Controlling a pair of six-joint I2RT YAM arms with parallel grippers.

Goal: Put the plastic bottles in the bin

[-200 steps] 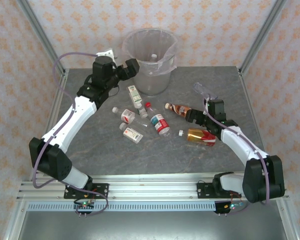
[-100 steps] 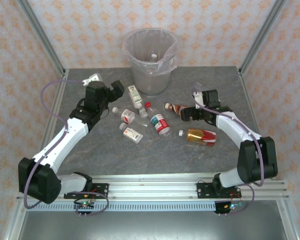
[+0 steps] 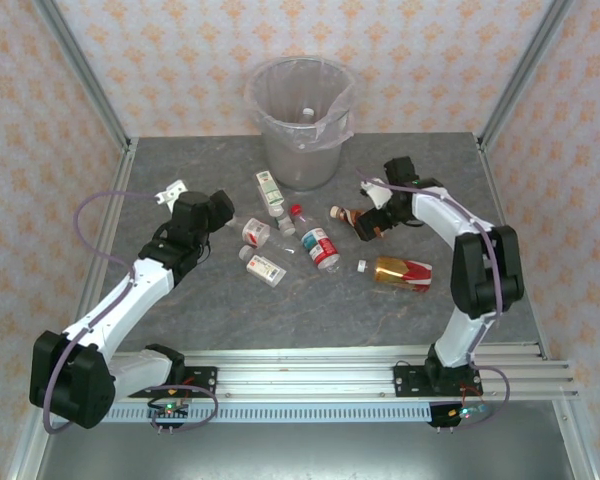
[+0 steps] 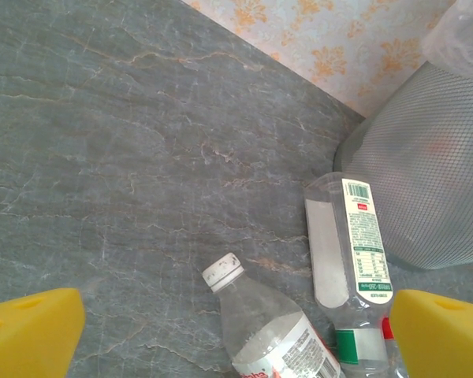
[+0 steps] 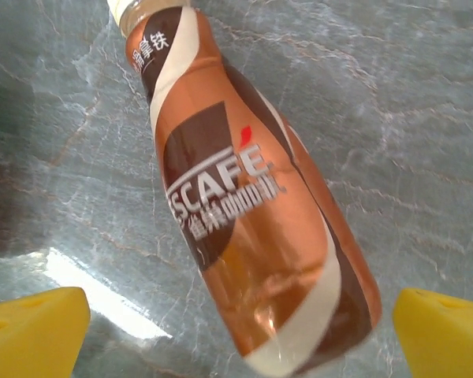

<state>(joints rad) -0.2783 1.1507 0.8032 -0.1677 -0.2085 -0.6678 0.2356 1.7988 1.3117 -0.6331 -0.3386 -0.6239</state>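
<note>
My right gripper turns in line with the brown Nescafe bottle [image 3: 352, 216] next and moves down over the bottle's labelled middle, because the bottle lies at an angle between my fingers.
Several plastic bottles lie on the grey table before the bin [image 3: 300, 150], and one white-capped bottle [image 3: 307, 113] is inside it. My left gripper [image 3: 223, 210] is open, its yellow fingers [image 4: 31, 335] wide apart over a clear white-capped bottle [image 4: 264, 331] [image 3: 255, 232]. A green-white labelled bottle [image 4: 351, 260] [image 3: 270, 190] lies beside it, next to the bin's wall [image 4: 426, 181]. My right gripper [image 3: 368, 224] is open and straddles a brown Nescafe bottle [image 5: 252, 213] [image 3: 352, 216], with a finger [image 5: 445, 335] on either side, apart from it.
Between the arms lie a red-capped bottle [image 3: 318, 245], a clear labelled one [image 3: 266, 268] and a gold-amber one [image 3: 400, 272]. Metal frame posts and patterned walls close in the table. Bare tabletop [image 3: 310, 310] runs along the near edge.
The left arm has pulled back from the bin and come down to the clear bottle. The right arm has swung left from the gold bottle to over the brown one.
</note>
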